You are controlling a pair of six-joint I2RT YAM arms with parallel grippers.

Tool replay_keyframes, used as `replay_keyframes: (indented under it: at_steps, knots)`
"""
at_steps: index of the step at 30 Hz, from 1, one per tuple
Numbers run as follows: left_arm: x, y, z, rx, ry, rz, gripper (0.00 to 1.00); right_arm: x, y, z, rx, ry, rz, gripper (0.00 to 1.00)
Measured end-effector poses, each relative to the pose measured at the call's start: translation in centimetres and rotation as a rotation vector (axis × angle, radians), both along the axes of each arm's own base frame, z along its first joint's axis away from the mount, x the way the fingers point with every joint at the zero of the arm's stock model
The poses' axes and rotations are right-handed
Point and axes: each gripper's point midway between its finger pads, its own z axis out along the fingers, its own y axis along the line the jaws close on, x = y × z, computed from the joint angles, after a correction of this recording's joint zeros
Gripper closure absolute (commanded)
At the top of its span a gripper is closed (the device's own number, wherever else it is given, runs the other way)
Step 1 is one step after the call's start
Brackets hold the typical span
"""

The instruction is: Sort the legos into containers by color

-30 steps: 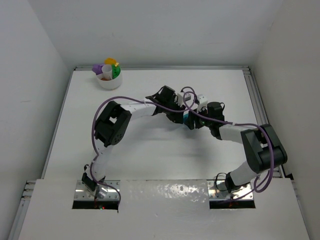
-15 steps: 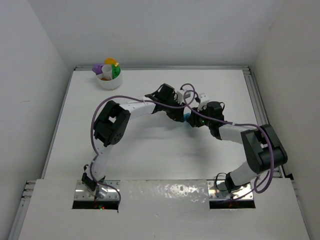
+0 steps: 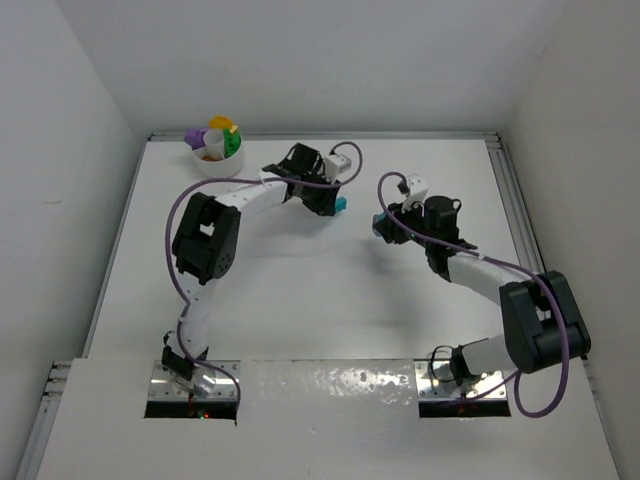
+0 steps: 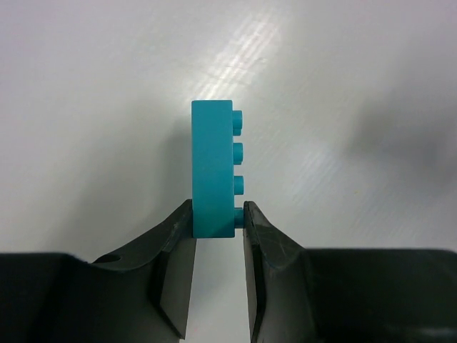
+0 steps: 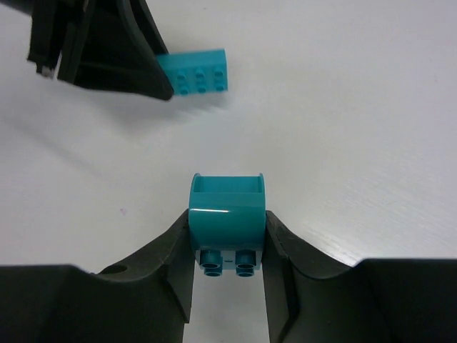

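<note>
I need to lower my right gripper to the left in the top view next and let go of the curved lego [image 3: 378,218], since bare tabletop is below it there.
My left gripper [image 3: 337,202] [image 4: 218,216] is shut on the near end of a long teal brick [image 4: 213,168] [image 3: 342,206], held above the table with its studs facing right. The right wrist view shows that same brick [image 5: 201,71] sticking out of the left gripper's fingers [image 5: 114,53]. A short curved teal lego [image 5: 227,214] [image 3: 378,218] is clamped in my right gripper [image 5: 228,239] [image 3: 381,224], to the right of the left one. The containers are one white divided bowl [image 3: 214,170] at the far left, holding purple [image 3: 192,137], yellow [image 3: 221,124], green [image 3: 234,144] and orange [image 3: 210,155] legos.
White walls close in the table on the left, back and right. A raised rail [image 3: 510,200] runs along the right edge. Purple cables [image 3: 200,200] loop off both arms.
The two grippers, close together a second ago, have drawn apart. The left went up and left with the long teal brick; the right shut on the curved teal lego and rose.
</note>
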Motion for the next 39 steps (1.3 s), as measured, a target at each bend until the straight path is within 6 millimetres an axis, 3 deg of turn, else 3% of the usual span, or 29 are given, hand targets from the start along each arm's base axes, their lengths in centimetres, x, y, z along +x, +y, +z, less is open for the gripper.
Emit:
replay_keyframes:
  at_steps: [4, 6, 8, 10, 12, 15, 17, 18, 22, 25, 28, 30, 34, 39]
  knots:
    - [3.1, 3.4, 3.1, -0.004, -0.021, 0.054, 1.00, 0.8, 0.5, 1.0, 0.023, -0.009, 0.004, 1.00]
    - [4.9, 5.3, 6.0, -0.023, -0.061, 0.086, 1.00, 1.6, 0.8, 1.6, 0.035, -0.018, 0.007, 1.00]
    - [7.0, 8.7, 9.9, -0.049, -0.118, 0.143, 1.00, 2.4, 1.2, 2.1, 0.046, -0.026, 0.010, 1.00]
    - [9.2, 13.5, 14.2, -0.067, -0.200, 0.216, 1.00, 3.1, 1.6, 2.3, 0.063, -0.028, 0.015, 1.00]
    - [11.2, 19.9, 18.9, -0.053, -0.317, 0.304, 1.00, 3.6, 2.0, 2.0, 0.076, -0.015, 0.022, 1.00]
    - [12.0, 29.9, 23.8, 0.069, -0.478, 0.437, 1.00, 4.4, 2.7, 1.5, 0.084, 0.019, 0.037, 1.00]
    - [11.0, 33.8, 25.3, 0.142, -0.528, 0.505, 1.00, 5.1, 3.2, 1.8, 0.083, 0.020, 0.045, 1.00]
    - [10.5, 34.5, 25.8, 0.134, -0.548, 0.520, 1.00, 5.5, 3.7, 2.2, 0.082, 0.011, 0.055, 1.00]
    - [8.3, 33.1, 25.5, 0.015, -0.547, 0.455, 1.00, 6.6, 5.6, 3.9, 0.069, -0.034, 0.101, 1.00]
    - [7.0, 30.8, 23.8, -0.071, -0.528, 0.338, 1.00, 8.7, 6.8, 4.8, 0.035, -0.042, 0.105, 1.00]
    - [4.2, 28.8, 21.2, -0.136, -0.512, 0.250, 1.00, 10.6, 6.9, 3.3, -0.062, -0.001, 0.051, 1.00]
    - [2.1, 27.5, 20.4, -0.180, -0.527, 0.197, 1.00, 10.3, 6.5, 1.1, -0.134, 0.052, 0.022, 1.00]
    - [-0.4, 25.5, 22.2, -0.244, -0.613, 0.130, 1.00, 8.1, 6.5, -2.6, -0.219, 0.164, 0.022, 1.00]
    - [-0.4, 25.1, 25.7, -0.267, -0.744, 0.104, 1.00, 6.0, 8.1, -4.0, -0.163, 0.171, 0.112, 1.00]
